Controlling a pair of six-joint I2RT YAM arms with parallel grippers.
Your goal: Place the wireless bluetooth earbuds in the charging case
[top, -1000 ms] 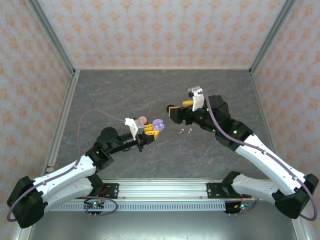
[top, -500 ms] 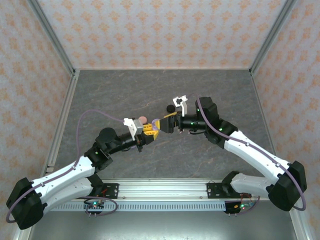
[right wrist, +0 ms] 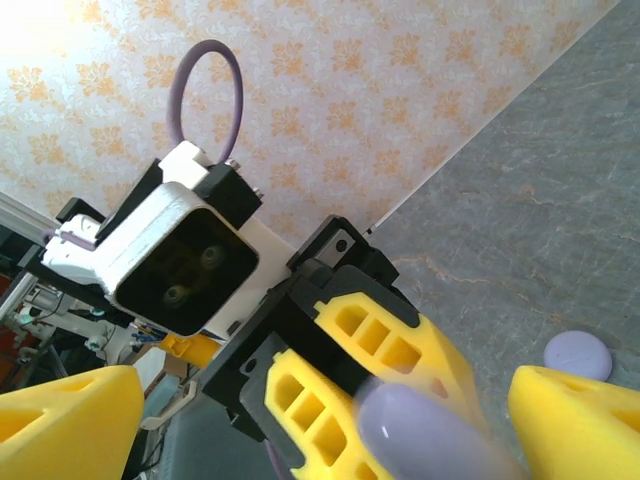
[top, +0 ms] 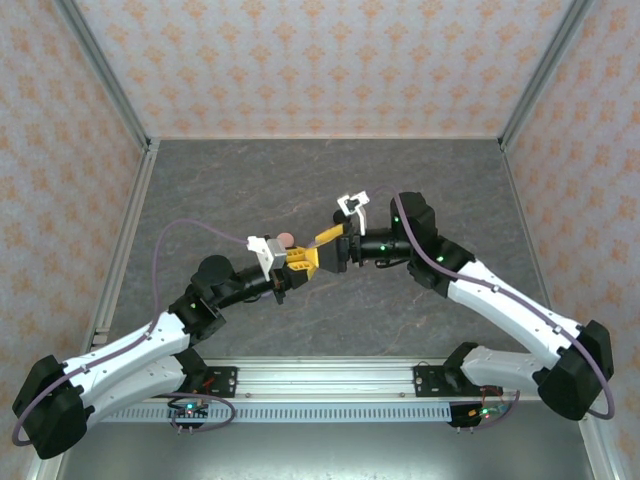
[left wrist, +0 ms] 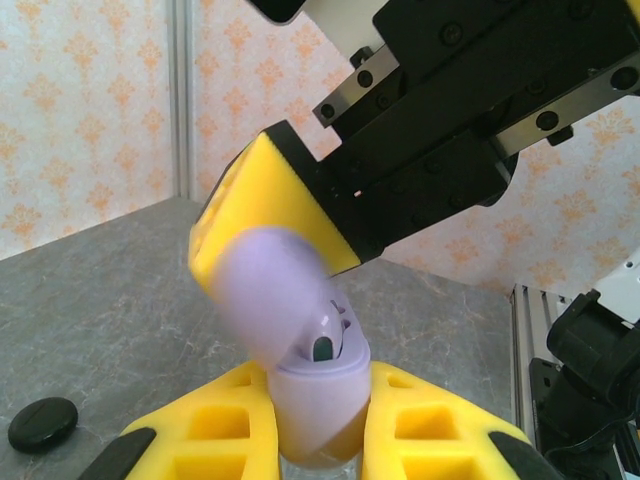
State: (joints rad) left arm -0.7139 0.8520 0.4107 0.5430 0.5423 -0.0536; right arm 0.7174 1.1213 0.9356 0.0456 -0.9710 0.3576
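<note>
The bare tabletop (left wrist: 138,400) beside the black disc lies below and outward of the left gripper, so the gripper will next move outward and down to let go of the case (left wrist: 315,385).
My left gripper (left wrist: 320,430) is shut on the body of a lilac charging case (left wrist: 315,385), held upright above the table. Its hinged lid (left wrist: 268,290) stands open and blurred. One lilac earbud (left wrist: 326,342) with a dark spot sits in the case's socket. My right gripper (top: 325,243) is open, and one yellow finger (left wrist: 262,205) presses against the back of the lid. In the right wrist view the lid (right wrist: 430,430) lies between my wide-apart fingers (right wrist: 575,420), in front of the left gripper's yellow fingers (right wrist: 385,345). The two grippers meet at the table's middle, left gripper (top: 298,262).
A pink round disc (top: 285,238) lies on the grey table just behind the left gripper. A black disc (left wrist: 42,422) lies behind the case, to its right. A lilac disc (right wrist: 577,354) rests on the table (top: 230,180). Patterned walls stand on three sides.
The right arm swung left from the table's middle to the left gripper and now covers the case. Two small earbuds seen on the table earlier are under the right arm. The left arm stayed put.
</note>
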